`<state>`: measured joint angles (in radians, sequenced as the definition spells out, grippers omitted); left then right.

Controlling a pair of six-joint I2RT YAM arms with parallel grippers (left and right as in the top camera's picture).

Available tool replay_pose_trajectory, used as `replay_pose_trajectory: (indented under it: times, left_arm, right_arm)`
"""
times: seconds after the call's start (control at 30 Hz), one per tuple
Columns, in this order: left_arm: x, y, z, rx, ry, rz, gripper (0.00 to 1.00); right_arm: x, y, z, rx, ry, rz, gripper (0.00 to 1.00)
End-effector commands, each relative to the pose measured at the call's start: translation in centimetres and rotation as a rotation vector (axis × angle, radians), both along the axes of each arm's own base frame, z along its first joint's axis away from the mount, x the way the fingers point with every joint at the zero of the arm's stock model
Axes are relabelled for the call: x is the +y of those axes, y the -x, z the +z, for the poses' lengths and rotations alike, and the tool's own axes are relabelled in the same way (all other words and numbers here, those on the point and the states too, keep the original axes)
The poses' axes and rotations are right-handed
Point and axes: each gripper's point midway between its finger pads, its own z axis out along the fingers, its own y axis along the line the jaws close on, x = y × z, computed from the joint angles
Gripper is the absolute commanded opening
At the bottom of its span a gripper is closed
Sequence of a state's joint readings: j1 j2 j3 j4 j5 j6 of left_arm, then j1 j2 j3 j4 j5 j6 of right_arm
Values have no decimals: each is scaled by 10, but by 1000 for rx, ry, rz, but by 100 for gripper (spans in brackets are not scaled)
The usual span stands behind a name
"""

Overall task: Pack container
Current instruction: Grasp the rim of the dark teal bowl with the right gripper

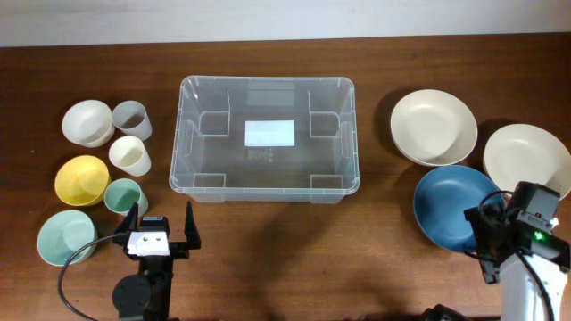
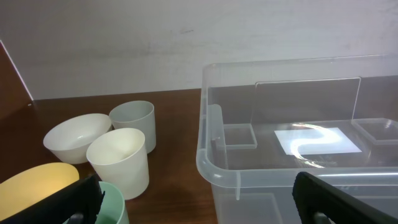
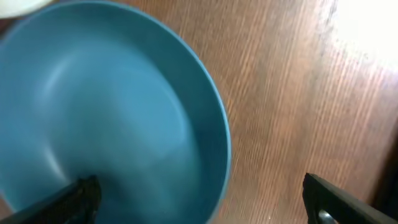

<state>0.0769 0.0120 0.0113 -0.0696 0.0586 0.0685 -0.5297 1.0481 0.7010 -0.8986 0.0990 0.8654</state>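
One open finger of my right gripper is over the inside of the blue bowl and the other is over bare wood. My right gripper needs to go down onto the blue bowl's near rim next and close.
The clear container [image 1: 268, 82] stands empty at the table's middle, a white label on its base; its near left corner [image 2: 214, 165] takes up the right half of the left wrist view. My left gripper [image 1: 161, 218] hangs open in front of its left end, nothing between the fingers, one finger [image 2: 68, 199] over a mint cup [image 2: 115, 202]. My right gripper [image 1: 480, 242] is open above the blue bowl [image 1: 451, 205]. It straddles the bowl's rim [image 3: 225, 149], one finger [image 3: 81, 194] over the inside and the other over bare wood.
Left of the container are a white bowl [image 1: 86, 121], grey cup [image 1: 131, 119], cream cup [image 1: 130, 155], yellow bowl [image 1: 82, 179], mint cup [image 1: 124, 196] and mint bowl [image 1: 64, 237]. At the right stand two cream bowls [image 1: 434, 127] [image 1: 526, 157].
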Motion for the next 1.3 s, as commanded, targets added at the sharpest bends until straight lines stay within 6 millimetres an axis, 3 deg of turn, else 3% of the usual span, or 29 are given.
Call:
replay_pose_trajectory:
  times: [0.0, 0.67, 0.87, 1.07, 1.27]
  left_arm:
    - [-1, 0, -1, 3, -16, -2, 100]
    - [-1, 0, -1, 3, -16, -2, 100]
    - [-1, 0, -1, 3, -16, -2, 100]
    - [-1, 0, -1, 3, -16, -2, 100]
    - [-1, 0, -1, 3, -16, -2, 100]
  right_arm:
    - [-2, -3, -18, 45, -21, 39, 99]
    - [-5, -13, -77, 184, -122, 42, 100]
    - [-5, -20, -81, 160, -131, 48, 82]
    - [-6, -21, -87, 147, -122, 50, 49]
    - [-4, -17, -90, 159, -130, 50, 30]
